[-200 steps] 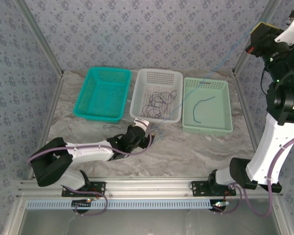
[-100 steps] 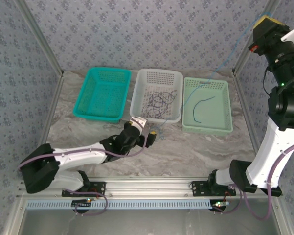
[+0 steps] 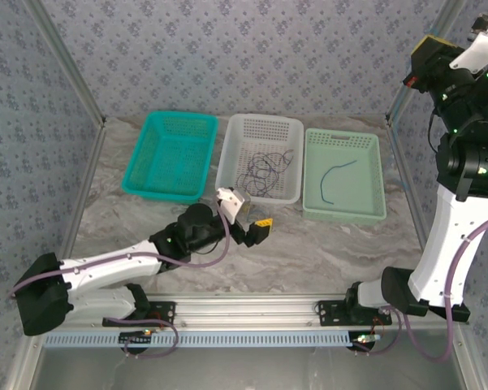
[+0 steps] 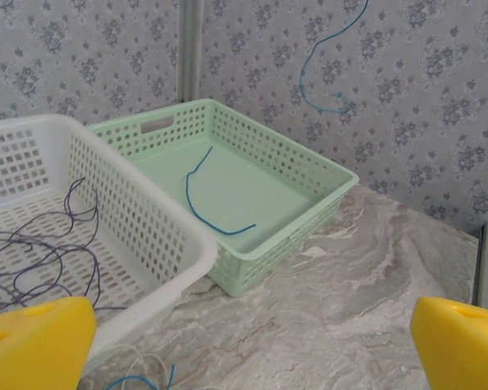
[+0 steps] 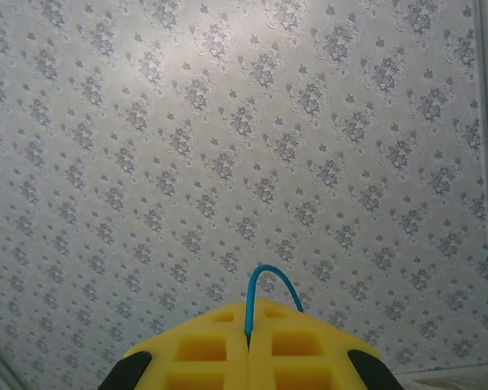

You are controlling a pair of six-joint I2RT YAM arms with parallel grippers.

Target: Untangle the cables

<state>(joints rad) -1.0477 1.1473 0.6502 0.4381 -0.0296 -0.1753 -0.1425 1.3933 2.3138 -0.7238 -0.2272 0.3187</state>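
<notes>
The pale green basket is below my right gripper and has another blue cable in it. My right gripper will next lower, tilt its fingers down and release the blue cable into the basket.
My right gripper (image 5: 249, 337) is raised high at the right (image 3: 429, 45) and is shut on the end of a thin blue cable (image 5: 264, 280). In the left wrist view that cable (image 4: 321, 69) dangles free in front of the right wall. My left gripper (image 3: 248, 213) stands open over the table in front of the white basket (image 3: 227, 175), its yellow fingers (image 4: 32, 341) wide apart with nothing between them. A tangle of dark cables (image 3: 264, 169) lies in the white basket (image 4: 146, 215). One blue cable (image 4: 199, 199) lies in the pale green basket (image 3: 373, 213).
A teal basket (image 3: 142, 183) stands left of the white one. Ends of a pale and a blue cable (image 4: 138, 378) lie on the marble table below the left gripper. Metal frame posts (image 3: 69, 77) rise at both sides.
My left gripper has opened fully, let go of the blue cable and drawn back from the white basket. The cable no longer stretches between the grippers and hangs from the right one.
</notes>
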